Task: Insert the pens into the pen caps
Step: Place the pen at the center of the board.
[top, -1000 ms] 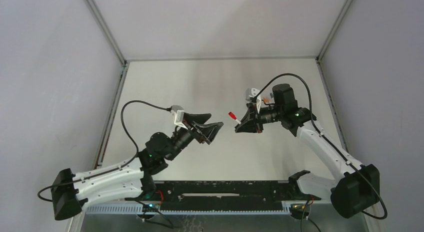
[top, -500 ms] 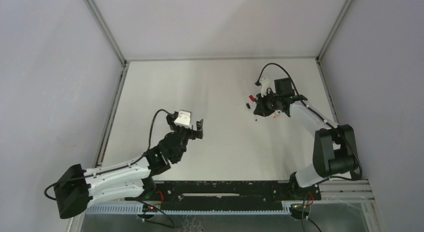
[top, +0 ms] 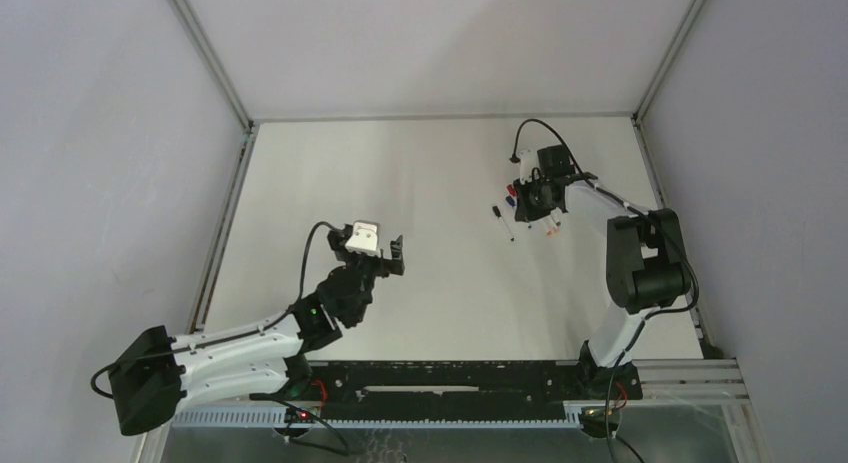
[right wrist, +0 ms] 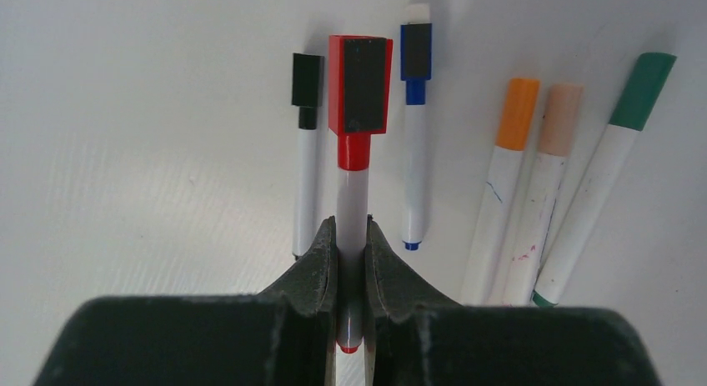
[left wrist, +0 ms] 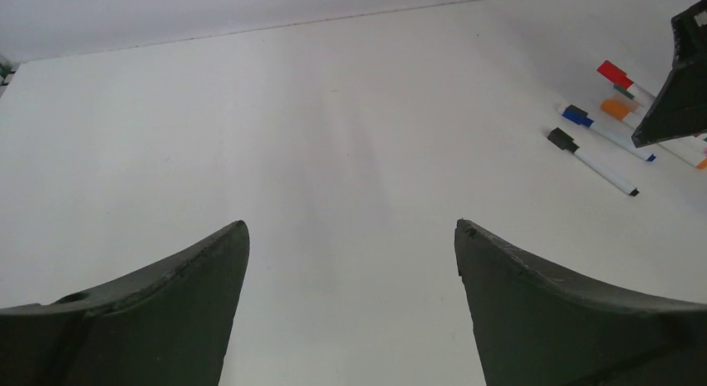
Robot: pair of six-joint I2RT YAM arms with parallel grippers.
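Observation:
The gap between the black-capped and blue-capped pens is below my gripper, so my right gripper will next go down and let go of the white pen in that gap.
My right gripper is shut on a white pen that wears a red cap. It holds this pen just over a row of capped pens lying side by side on the table: black-capped, blue-capped, orange-capped, peach-capped and green-capped. In the top view that gripper is right of centre, toward the back of the table. My left gripper stands wide open and holds nothing, well to the left of the pens. From it the pens show at the right.
White walls with metal posts close in the table on three sides. The right arm's upright link stands near the right wall. A black rail with the arm bases runs along the near edge.
My right arm has swung back and to the right, bringing the red-capped pen down over the row of pens. My left gripper has opened wider and drawn back a little.

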